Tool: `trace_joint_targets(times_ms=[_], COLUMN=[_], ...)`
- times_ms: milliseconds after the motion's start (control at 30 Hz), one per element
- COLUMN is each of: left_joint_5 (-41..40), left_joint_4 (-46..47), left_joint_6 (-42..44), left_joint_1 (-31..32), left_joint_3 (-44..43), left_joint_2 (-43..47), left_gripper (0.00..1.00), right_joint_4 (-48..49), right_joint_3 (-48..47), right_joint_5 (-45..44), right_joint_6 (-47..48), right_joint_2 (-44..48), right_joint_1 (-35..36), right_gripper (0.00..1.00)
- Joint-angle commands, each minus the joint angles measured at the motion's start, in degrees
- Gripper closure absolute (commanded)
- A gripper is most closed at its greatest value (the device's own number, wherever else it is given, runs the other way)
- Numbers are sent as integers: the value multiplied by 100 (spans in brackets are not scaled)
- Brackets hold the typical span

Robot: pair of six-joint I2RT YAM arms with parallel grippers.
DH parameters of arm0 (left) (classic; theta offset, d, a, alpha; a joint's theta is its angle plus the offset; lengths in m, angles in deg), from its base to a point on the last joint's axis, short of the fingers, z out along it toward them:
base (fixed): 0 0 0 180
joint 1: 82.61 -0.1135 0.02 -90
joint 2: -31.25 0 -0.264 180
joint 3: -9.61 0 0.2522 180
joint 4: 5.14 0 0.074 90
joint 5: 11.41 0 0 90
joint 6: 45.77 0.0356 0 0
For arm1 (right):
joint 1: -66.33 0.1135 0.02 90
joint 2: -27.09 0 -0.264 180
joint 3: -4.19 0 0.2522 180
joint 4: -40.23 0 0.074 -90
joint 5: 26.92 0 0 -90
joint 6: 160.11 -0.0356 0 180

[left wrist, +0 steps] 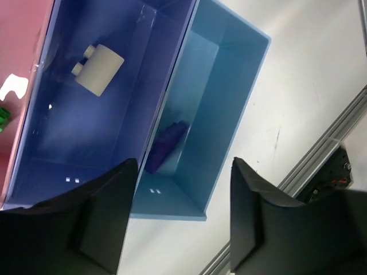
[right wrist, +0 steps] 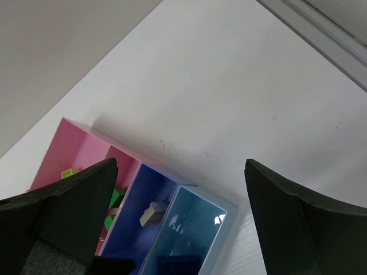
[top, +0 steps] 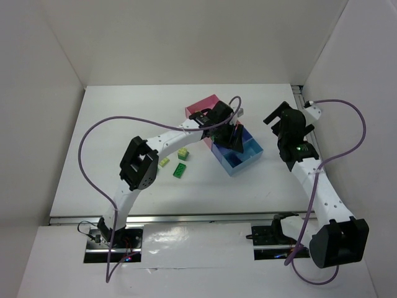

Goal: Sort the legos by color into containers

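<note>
The unsorted dark green brick (top: 179, 170) lies below my right gripper and to its left in the top view. My right gripper crosses past the trays and lowers onto it next.
The joined trays stand mid-table: pink (top: 201, 107), dark blue (top: 247, 133), light blue (top: 248, 154). My left gripper (top: 234, 140) hovers over them, open and empty (left wrist: 183, 167). In the left wrist view the dark blue tray (left wrist: 86, 132) holds a pale brick (left wrist: 98, 69) and the light blue tray (left wrist: 221, 97) holds a purple brick (left wrist: 166, 146). My right gripper (top: 276, 118) is open and empty (right wrist: 179, 172), off to the trays' right. Two yellow-green bricks (top: 183, 153) (top: 164, 162) and a dark green brick (top: 180, 172) lie on the table, left of the trays.
A green brick (right wrist: 116, 199) lies in a pink tray (right wrist: 86, 152). A metal rail (top: 198, 218) runs along the table's near edge. White walls close in the table at the back and sides. Purple cables loop over both arms.
</note>
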Motion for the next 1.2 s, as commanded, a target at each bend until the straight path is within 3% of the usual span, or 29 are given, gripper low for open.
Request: trace_joint_targets(times_ms=[0, 133, 233, 400, 500, 633, 767, 900, 1033, 1167], left_joint_5=[0, -70, -613, -2165, -2653, -2794, -3022, -2980, -2558, -2338], left_joint_4=[-284, -653, -734, -865, -1024, -1085, -1147, -1147, -1086, -927], left_joint_6=[163, 234, 349, 209, -266, -486, -601, -601, -601, -601], left_joint_1=[75, 137, 137, -293, -846, -1488, -2112, -2858, -3281, -3545], left_joint_3=[-397, -450, -117, 1762, 2963, 4066, 4664, 4954, 5157, 5306], left_joint_2=[34, 507, 1070, 2912, 3715, 4718, 5299, 5431, 5431, 5501], left_gripper=[30, 27, 31, 36, 29, 17, 15, 17, 19, 20], right_joint_4=[-35, 17, 150, 421, 703, 589, 90, -850, -1160, -1037], right_joint_3=[44, -8, -9, -149, -201, -825, -1589, -2617, -2918, -2752], right_joint_5=[-187, 33, 506, 1578, 1843, 1660, 1754, 2318, 1634, 1282], right_joint_6=[-78, -78, 212, 424, 423, 738, 1667, 2400, 1832, 233], right_joint_2=[59, -46, -47, -108, -485, -1468, -2593, -3833, -4440, -4704], right_joint_1=[-17, -17, -17, 272, 1053, 2702, 3558, 3911, 4385, 4658], right_gripper=[1, 1, 1, 4, 4, 4, 4, 10, 7, 6])
